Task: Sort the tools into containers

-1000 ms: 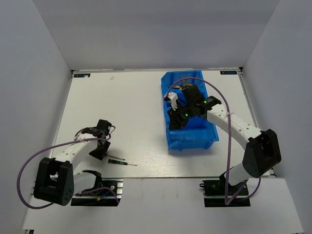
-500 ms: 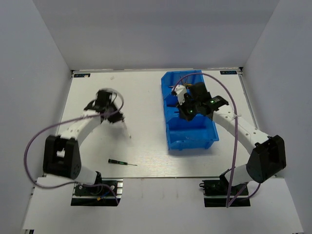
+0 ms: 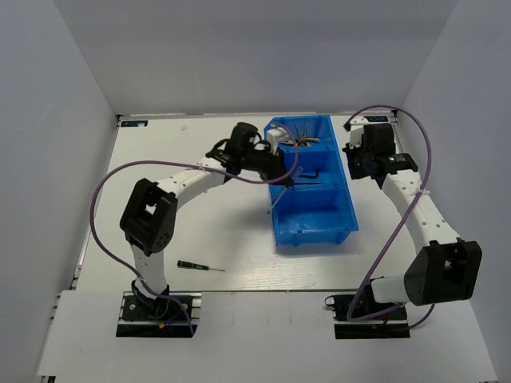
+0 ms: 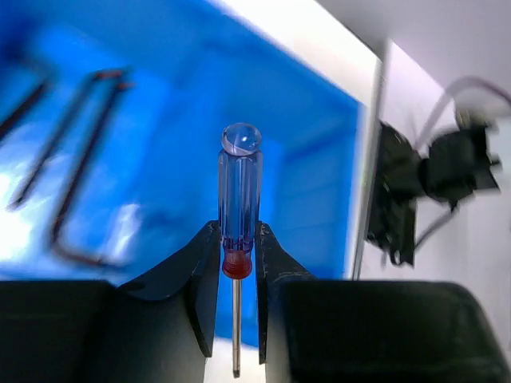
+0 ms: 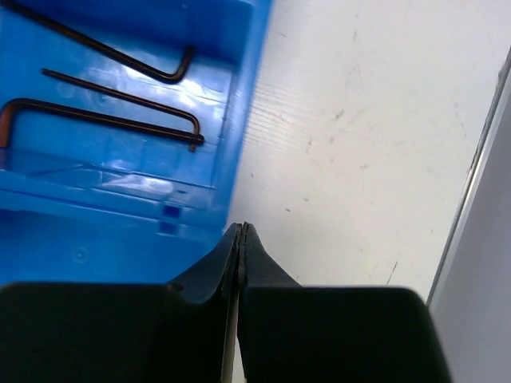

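Observation:
I should carry my left gripper to the right in the top view and slightly back, over the blue bin's near compartment, and let go of the screwdriver, because that compartment is empty.
My left gripper is shut on the blue-handled screwdriver, which it holds at the red collar with the shaft hanging down. It hovers over the left wall of the blue bin, beside the middle and near compartments. Three dark hex keys lie in the middle compartment and also show in the top view. Yellow-handled pliers lie in the far compartment. The black-handled screwdriver lies on the table near the front. My right gripper is shut and empty, just outside the bin's right wall.
The near compartment holds nothing that I can see. White walls enclose the table on three sides. My right arm shows beyond the bin in the left wrist view. Cables loop from both arms.
My left arm has swung from the left of the table to the bin, carrying the blue screwdriver. My right gripper has left the bin and moved out past its right wall.

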Tool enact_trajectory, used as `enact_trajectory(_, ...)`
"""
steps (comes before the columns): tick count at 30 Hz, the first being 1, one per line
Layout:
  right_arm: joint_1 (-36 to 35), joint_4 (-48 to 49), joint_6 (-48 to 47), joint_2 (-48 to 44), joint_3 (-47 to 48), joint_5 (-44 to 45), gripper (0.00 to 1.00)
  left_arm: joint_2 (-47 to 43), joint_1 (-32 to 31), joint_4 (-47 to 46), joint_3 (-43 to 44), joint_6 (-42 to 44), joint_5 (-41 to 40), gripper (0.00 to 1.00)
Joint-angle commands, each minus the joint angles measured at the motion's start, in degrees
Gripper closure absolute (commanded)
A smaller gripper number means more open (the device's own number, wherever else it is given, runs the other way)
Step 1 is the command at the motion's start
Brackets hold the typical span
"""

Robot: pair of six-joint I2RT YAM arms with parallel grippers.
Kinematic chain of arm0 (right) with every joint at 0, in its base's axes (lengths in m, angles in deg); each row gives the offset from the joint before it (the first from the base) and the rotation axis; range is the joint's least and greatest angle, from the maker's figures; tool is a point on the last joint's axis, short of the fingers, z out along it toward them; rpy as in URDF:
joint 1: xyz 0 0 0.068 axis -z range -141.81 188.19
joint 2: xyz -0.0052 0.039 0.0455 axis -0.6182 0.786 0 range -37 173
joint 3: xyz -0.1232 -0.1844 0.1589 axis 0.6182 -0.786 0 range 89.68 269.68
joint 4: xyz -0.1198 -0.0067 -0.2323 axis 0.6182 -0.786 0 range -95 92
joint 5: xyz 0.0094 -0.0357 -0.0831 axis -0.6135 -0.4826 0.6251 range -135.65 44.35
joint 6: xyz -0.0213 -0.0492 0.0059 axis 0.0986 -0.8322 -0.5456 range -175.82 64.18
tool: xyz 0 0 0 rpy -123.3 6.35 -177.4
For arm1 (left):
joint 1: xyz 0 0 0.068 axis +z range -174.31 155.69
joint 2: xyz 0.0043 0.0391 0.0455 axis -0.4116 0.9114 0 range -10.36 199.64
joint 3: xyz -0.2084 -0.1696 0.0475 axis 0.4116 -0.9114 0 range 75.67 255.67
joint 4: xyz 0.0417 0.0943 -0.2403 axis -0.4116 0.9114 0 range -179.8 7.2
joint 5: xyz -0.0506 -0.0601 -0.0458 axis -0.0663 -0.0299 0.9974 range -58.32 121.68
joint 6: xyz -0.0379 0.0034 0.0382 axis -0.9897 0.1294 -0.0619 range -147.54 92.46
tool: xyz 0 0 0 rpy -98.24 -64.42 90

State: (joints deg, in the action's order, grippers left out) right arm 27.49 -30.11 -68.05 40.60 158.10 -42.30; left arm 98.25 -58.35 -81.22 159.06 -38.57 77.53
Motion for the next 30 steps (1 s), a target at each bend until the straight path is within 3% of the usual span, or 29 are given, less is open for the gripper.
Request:
enact_trajectory(1, 3.65, -1.37, 1.51, -1.14, 0.92, -2.73, 1.0, -5.96, -4.27, -5.34, -1.13, 8.28, 3.39, 1.0)
enact_trajectory(8, 9.28, -1.99, 2.47, -2.1, 1.98, -11.61, 1.0, 0.61, -9.46, 0.73, 4.93, 11.03, -0.13, 0.99)
enact_trajectory(9, 9.38, -0.76, 2.47, -2.8, 1.63, -13.97, 0.95, 1.67, -10.25, 0.74, 5.72, 11.03, -0.84, 0.96)
enact_trajectory(10, 9.73, 0.29, 2.3, -4.37, 0.15, -17.38, 0.87, 2.47, -10.25, 0.74, 6.25, 11.03, -3.19, 0.91)
enact_trajectory(11, 9.91, 0.82, 0.91, -5.96, -0.39, -19.16, 0.73, 3.08, -10.25, 0.74, 6.25, 9.81, -3.22, 0.77)
enact_trajectory(13, 9.91, 0.74, -0.94, -8.95, -2.06, -25.91, 0.61, 3.79, -10.78, -0.66, 6.25, 8.4, -6.11, 0.59)
enact_trajectory(15, 9.91, 0.48, -3.85, -10.71, -3.2, -31.7, 0.51, 3.79, -10.78, -0.67, 6.78, 8.39, -7.69, 0.3)
enact_trajectory(17, 9.91, -0.74, -7.09, -12.64, -4.43, -38.05, 0.49, 1.43, -10.78, 0.03, 6.78, 8.39, -9.45, 0.3)
enact_trajectory(20, 9.56, -3.55, -12.55, -13.61, -5.05, -50.44, 0.54, -5.74, -9.91, -0.84, 3.89, 6.21, -14.28, 0.29)
enact_trajectory(22, 7.98, -4.88, -14.92, -12.48, -4.88, -59.83, 0.6, -11.56, -9.12, -3.56, -3.39, 3.74, -20.42, 0.29)
enact_trajectory(25, 1.15, -7.69, -18.08, -9.41, -4.26, -60.76, 0.76, -23.95, -7.19, -2.08, -13.67, -3.28, -35.79, 0.24)
enact_trajectory(26, -3.14, -8.04, -18.79, -8.62, -4.26, -59.62, 0.8, -26.85, -6.4, 2.28, -16.13, -6.08, -39.74, 0.24)
enact_trajectory(27, -5.36, -8.48, -19.93, -8.0, -4.87, -58.04, 0.83, -29.66, -4.82, 6.32, -20.16, -13.94, -50.83, 0.23)
enact_trajectory(29, -14.48, -5.96, -19.68, -5.45, -5.58, -54.35, 0.9, -38.01, -3.41, 18.08, -23.61, -25.91, -63.45, 0.06)
enact_trajectory(30, -16.79, -3.94, -18.54, -3.44, -5.67, -51.2, 0.93, -40.91, -2.09, 31.8, -26.94, -41.03, -73.17, 0.0)
